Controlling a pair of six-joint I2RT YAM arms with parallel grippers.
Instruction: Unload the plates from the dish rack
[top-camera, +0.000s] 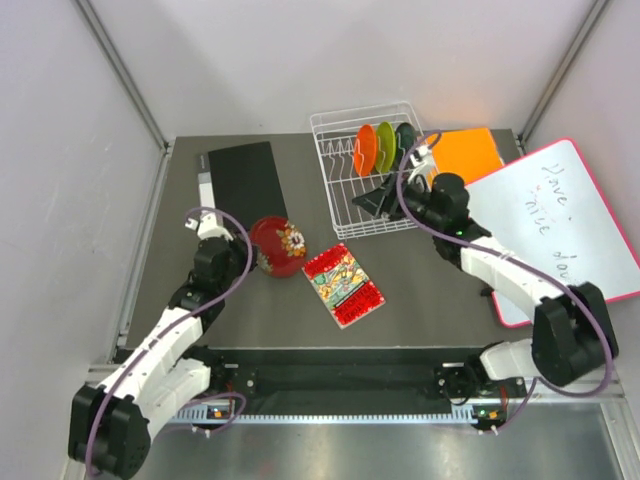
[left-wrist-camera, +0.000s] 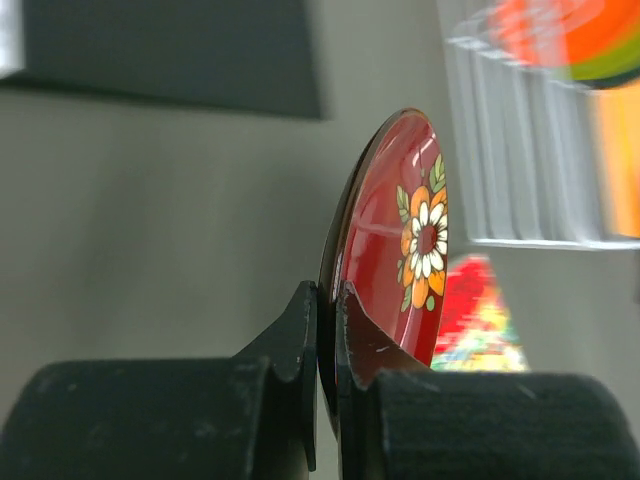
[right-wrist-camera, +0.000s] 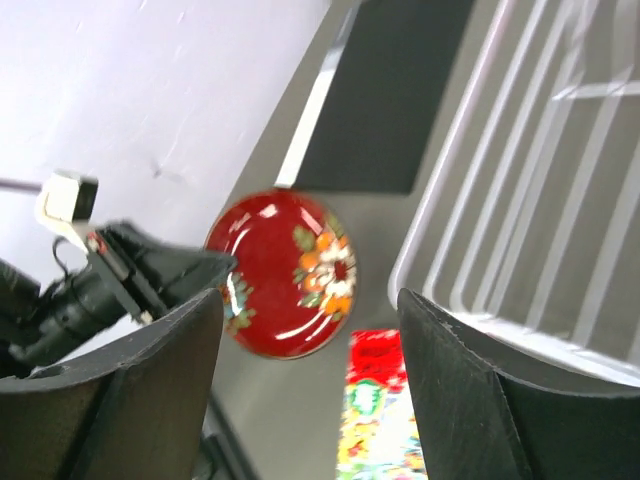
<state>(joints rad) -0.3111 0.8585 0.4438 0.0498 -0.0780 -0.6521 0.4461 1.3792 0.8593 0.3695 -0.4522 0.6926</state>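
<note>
The robot will next lower its left gripper and draw it back, letting go of the red plate (top-camera: 278, 245) on the near side of the black mat, where the tabletop is bare.
My left gripper (top-camera: 253, 250) is shut on the rim of the dark red plate (top-camera: 278, 245), holding it on edge above the table left of the dish rack (top-camera: 335, 190). In the left wrist view both jaws pinch the red plate (left-wrist-camera: 400, 240) at its edge, at the left gripper (left-wrist-camera: 327, 300). The orange plate (top-camera: 366, 148), the lime green plate (top-camera: 385, 145) and the dark teal plate (top-camera: 405, 140) stand upright in the rack's far end. My right gripper (top-camera: 375, 200) hovers open over the rack's near part. In its view, the right gripper (right-wrist-camera: 310, 300) is empty and faces the red plate (right-wrist-camera: 285, 275).
A red patterned book (top-camera: 343, 285) lies flat in front of the rack. A black mat (top-camera: 245, 180) lies at the far left. An orange board (top-camera: 465, 152) and a whiteboard (top-camera: 560, 225) lie right of the rack, under the right arm.
</note>
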